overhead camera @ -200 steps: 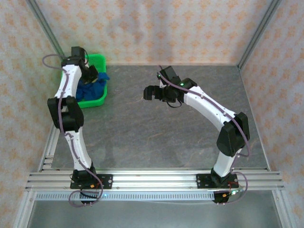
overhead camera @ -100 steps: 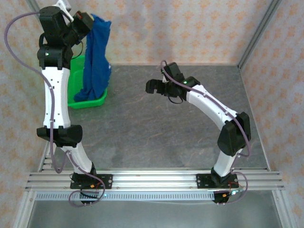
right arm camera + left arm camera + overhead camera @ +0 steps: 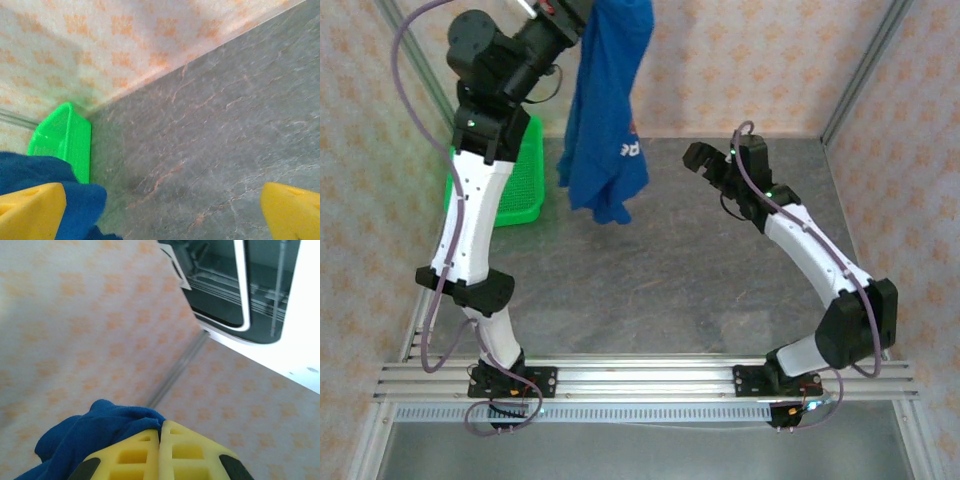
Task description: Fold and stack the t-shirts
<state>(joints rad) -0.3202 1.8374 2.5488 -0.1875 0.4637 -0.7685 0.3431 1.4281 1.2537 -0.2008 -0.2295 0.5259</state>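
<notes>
The raised left gripper goes down next with the hanging cloth to the bare table below, beside the green basket, and lets go of the t-shirt's upper end.
A royal-blue t-shirt (image 3: 608, 120) hangs in the air over the back of the table, bunched, with a bit of white lettering showing near its lower edge. My left gripper (image 3: 572, 10) is raised high at the top of the top view and holds the t-shirt's upper end. In the left wrist view its yellow fingers (image 3: 162, 424) are pressed together on a fold of the blue t-shirt (image 3: 85, 435). My right gripper (image 3: 706, 160) stands open to the right of the hanging cloth, apart from it. Between its wide-apart jaws (image 3: 162, 210) lies bare table, with the t-shirt (image 3: 82, 205) at the left.
A green plastic basket (image 3: 523, 180) stands at the back left of the grey table (image 3: 650, 280), partly behind the left arm, and shows again as the basket (image 3: 62, 142) in the right wrist view. Patterned walls close the back and sides.
The left arm has risen and swung right, lifting the t-shirt out of the green basket until it hangs free. The right gripper has moved right and turned, still open.
</notes>
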